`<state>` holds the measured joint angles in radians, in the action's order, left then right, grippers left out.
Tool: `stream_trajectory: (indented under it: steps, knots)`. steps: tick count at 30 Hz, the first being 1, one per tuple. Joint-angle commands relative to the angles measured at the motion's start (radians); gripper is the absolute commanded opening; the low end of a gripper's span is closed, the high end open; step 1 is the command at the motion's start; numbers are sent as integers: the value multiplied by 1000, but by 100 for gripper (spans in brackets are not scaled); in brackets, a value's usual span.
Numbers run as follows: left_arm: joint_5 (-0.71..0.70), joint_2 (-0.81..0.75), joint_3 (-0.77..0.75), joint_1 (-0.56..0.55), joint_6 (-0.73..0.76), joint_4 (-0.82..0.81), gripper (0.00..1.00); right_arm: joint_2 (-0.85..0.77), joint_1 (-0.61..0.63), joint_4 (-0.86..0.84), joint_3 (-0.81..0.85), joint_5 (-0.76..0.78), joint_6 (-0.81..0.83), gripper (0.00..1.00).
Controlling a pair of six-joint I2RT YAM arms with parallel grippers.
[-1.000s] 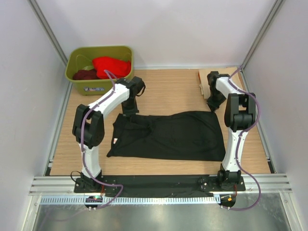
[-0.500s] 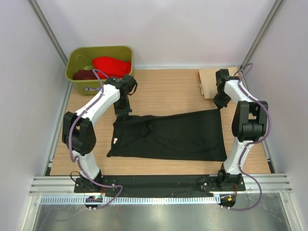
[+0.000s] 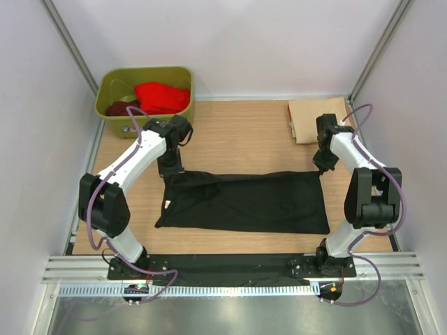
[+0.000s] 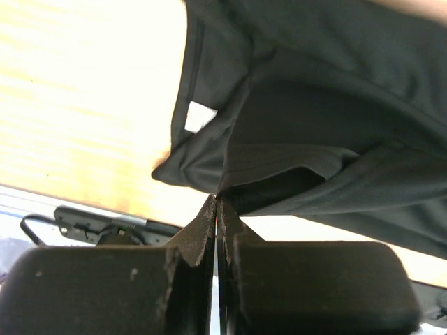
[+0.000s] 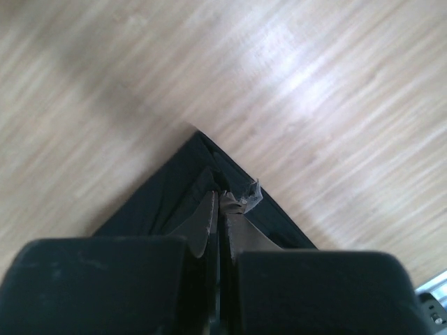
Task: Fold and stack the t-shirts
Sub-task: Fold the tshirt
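I will next move my right gripper back and down to release the black t-shirt's pinched corner onto the t-shirt's side edge (image 3: 322, 190) (image 5: 285, 227), as its near part lies flat on the table.
A black t-shirt (image 3: 244, 202) is stretched across the wooden table (image 3: 237, 132), its far edge pulled taut between both arms. My left gripper (image 3: 170, 170) is shut on the shirt's far left corner; in the left wrist view the black t-shirt (image 4: 314, 105) hangs from my left gripper (image 4: 217, 200), white neck label (image 4: 200, 116) showing. My right gripper (image 3: 320, 167) is shut on the far right corner; in the right wrist view my right gripper (image 5: 220, 193) pinches the black t-shirt (image 5: 167, 199). A beige t-shirt (image 3: 311, 115) lies folded at the back right. Red (image 3: 162, 96) and maroon (image 3: 123, 108) t-shirts sit in the tub.
An olive-green plastic tub (image 3: 143, 75) stands at the back left corner. Grey walls enclose the table on three sides. A metal rail (image 3: 230, 269) with the arm bases runs along the near edge.
Both grippers have moved outward and toward the near edge with the shirt's far edge, pulling it straight and taut. The shirt looks narrower front to back now.
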<state>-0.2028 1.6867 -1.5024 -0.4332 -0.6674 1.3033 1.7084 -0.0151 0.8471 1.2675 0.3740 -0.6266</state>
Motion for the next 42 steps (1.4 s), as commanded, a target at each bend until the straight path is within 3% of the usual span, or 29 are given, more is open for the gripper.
stream_trajectory:
  steps: [1,20,23,26,30,35,42]
  knots:
    - [11,-41,56,5,23,24,0,-98,-3,-14,-89,31,-4,1]
    - [80,10,189,4,46,-19,0,-159,-3,-2,-326,17,-131,1]
    - [85,34,199,-2,48,-13,0,-174,-3,9,-324,20,-130,6]
    - [85,47,196,-12,46,-1,9,-194,-3,49,-303,23,-139,21]
    - [115,42,173,-16,32,13,39,-249,-2,110,-261,-1,-156,27]
    - [121,65,65,-15,19,-13,42,-276,-3,67,-235,-82,-131,33]
    - [230,159,-32,-16,19,-164,41,-218,-3,-48,-272,-182,-76,33]
